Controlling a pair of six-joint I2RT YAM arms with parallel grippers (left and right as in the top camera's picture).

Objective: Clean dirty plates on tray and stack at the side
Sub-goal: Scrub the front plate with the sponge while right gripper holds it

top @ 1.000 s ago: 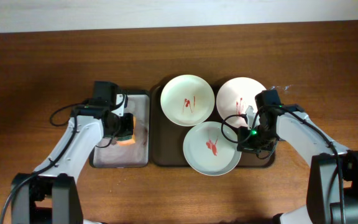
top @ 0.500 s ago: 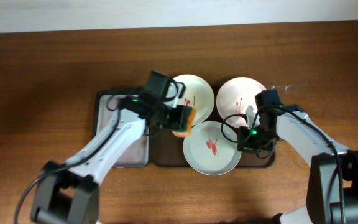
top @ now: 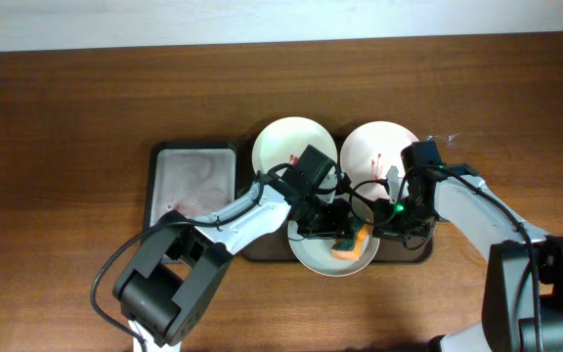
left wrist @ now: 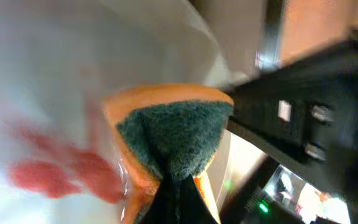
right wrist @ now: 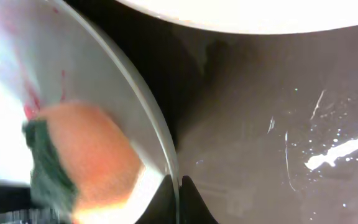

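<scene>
My left gripper lifts next, then comes down into the grey-bottomed tray [top: 195, 197] to release the sponge [top: 350, 248], since that tray lies to its left in the overhead view.
Three plates lie on the dark brown tray [top: 259, 244]: a pale one at back left [top: 286, 147], a pale pink one at back right [top: 374, 147], and a pale front plate [top: 311, 256] with red sauce. My left gripper [top: 340, 240] is shut on an orange-and-green sponge [top: 350, 248] and presses it onto the front plate. In the left wrist view the sponge [left wrist: 173, 127] sits beside a red smear [left wrist: 48, 174]. My right gripper [top: 389, 220] is shut on the front plate's right rim [right wrist: 160, 143], fingertips either side of it [right wrist: 179, 193].
The smaller grey-bottomed tray [top: 194, 191] stands left of the brown tray, with faint red stains and no sponge in it. Bare brown tray floor [right wrist: 278, 124] with white specks lies right of the held rim. Wooden table [top: 66, 117] surrounds both trays.
My left arm carried the sponge from the small grey tray rightward across the brown tray and onto the front plate. My right arm stayed put on the plate rim.
</scene>
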